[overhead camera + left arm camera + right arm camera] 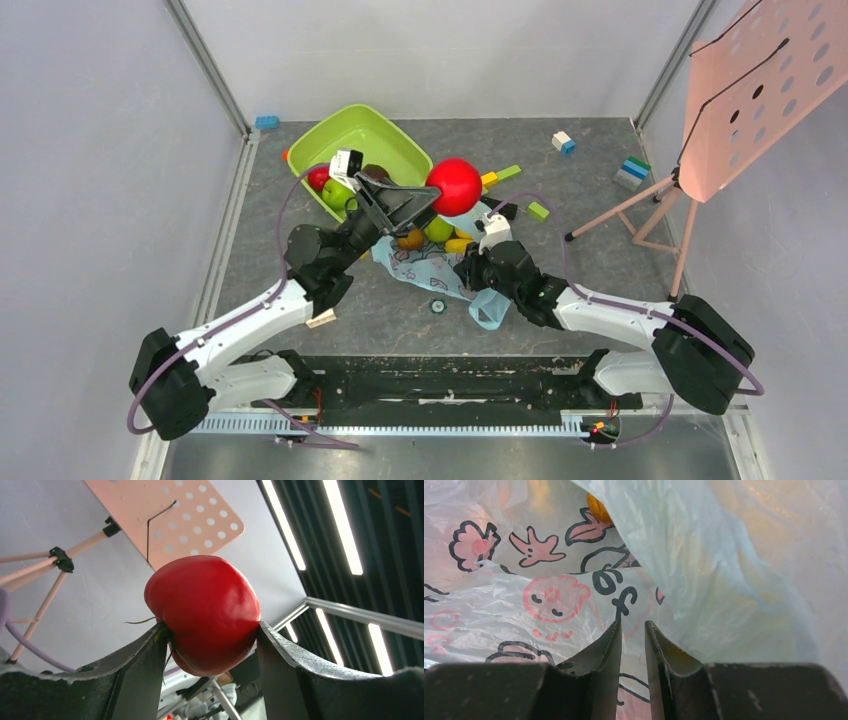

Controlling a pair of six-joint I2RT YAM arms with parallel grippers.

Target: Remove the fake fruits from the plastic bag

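Note:
The red fruit swings toward the lime-green bowl next, since the bowl holds fruits. My left gripper turns its fingers down, lowers and releases it on the open part of the bowl's bottom.
My left gripper [440, 196] is shut on a glossy red fruit [455, 185] and holds it in the air above the bag; the left wrist view shows the fruit [202, 611] clamped between both fingers. The light-blue printed plastic bag [418, 266] lies crumpled at the table's middle. Orange [411, 239], green [438, 230] and yellow [458, 244] fruits sit at its far end. My right gripper [472, 262] is down on the bag, jaws nearly together with the plastic [559, 595] between them. An orange fruit [598, 507] peeks out past a fold.
A lime-green square bowl [350, 135] behind the bag holds red [318, 178], green [338, 193] and brown [376, 172] fruits. Building blocks [632, 172] lie scattered at the back right. A pink perforated stand [745, 90] rises on the right. A small dark ring [437, 305] lies near the bag.

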